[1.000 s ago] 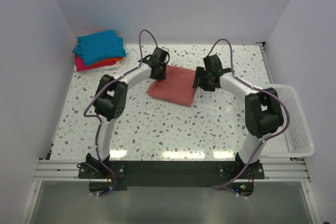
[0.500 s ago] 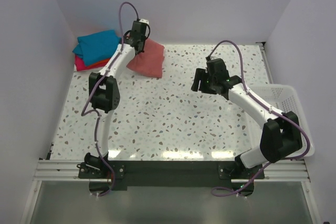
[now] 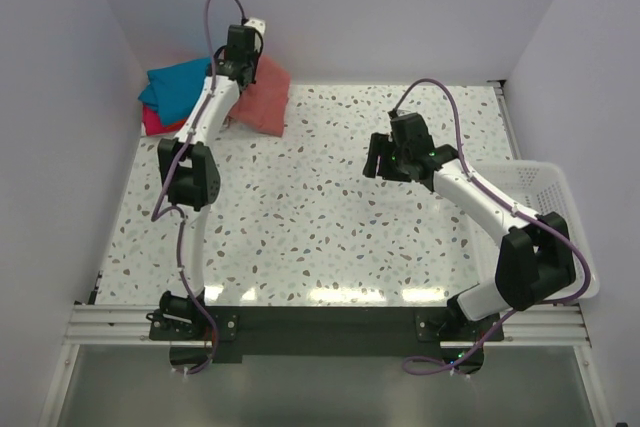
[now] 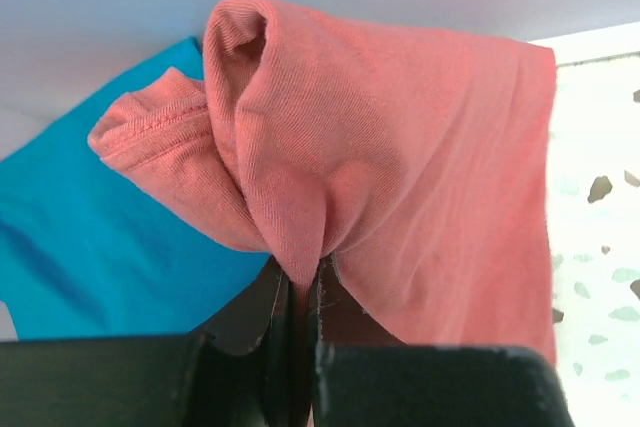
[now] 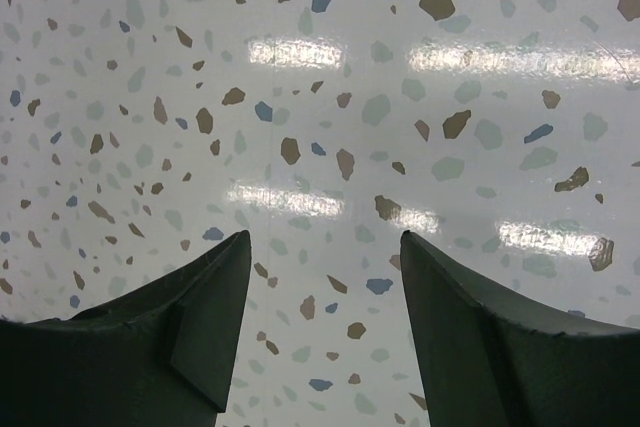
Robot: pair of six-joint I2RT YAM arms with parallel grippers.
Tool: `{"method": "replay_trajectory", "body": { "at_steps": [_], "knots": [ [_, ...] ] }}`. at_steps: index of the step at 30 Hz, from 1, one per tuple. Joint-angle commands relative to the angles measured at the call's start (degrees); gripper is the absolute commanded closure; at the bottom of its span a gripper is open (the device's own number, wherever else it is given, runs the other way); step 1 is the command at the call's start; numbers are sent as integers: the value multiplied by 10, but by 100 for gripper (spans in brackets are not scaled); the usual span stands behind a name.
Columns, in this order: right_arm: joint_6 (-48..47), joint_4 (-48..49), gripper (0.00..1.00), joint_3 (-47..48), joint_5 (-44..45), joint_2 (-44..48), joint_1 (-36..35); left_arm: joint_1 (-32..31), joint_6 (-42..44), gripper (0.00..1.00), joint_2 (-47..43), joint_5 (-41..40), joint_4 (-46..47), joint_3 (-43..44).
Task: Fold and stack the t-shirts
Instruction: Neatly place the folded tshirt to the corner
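Next, my left gripper will rise, shift to the left in the top view over the stack's teal-blue t-shirt (image 3: 180,89) (image 4: 120,247), and release.
My left gripper (image 3: 242,59) is shut on the folded salmon-pink t-shirt (image 3: 263,97) and holds it up at the back left, next to the stack. In the left wrist view the salmon-pink t-shirt (image 4: 400,147) is pinched between the jaws, with the teal-blue t-shirt (image 4: 90,247) behind it. The stack has the teal-blue t-shirt (image 3: 180,87) on top, an orange one under it and a magenta-pink one (image 3: 150,123) at the bottom. My right gripper (image 3: 378,162) is open and empty above the bare table; the right wrist view (image 5: 325,247) shows only tabletop between its fingers.
A white plastic mesh basket (image 3: 562,232) stands at the table's right edge beside the right arm. White walls close the table at the back and on the left, near the stack. The speckled tabletop (image 3: 330,217) spans the middle.
My left gripper has lifted the salmon-pink t-shirt from the table's middle and carried it back and left to the stack. My right gripper stayed open and rose higher above the table.
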State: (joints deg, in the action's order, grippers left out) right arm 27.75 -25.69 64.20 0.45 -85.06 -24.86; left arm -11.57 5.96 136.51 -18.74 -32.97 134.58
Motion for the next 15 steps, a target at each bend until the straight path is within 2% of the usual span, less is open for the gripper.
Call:
{"method": "replay_trajectory", "body": {
  "at_steps": [1,15],
  "knots": [
    [-9,2,36,2,-4,7,-6,13,20,100,-12,20,68,42],
    [-9,-2,36,17,-4,1,-7,36,21,100,-48,48,121,81]
  ]
}}
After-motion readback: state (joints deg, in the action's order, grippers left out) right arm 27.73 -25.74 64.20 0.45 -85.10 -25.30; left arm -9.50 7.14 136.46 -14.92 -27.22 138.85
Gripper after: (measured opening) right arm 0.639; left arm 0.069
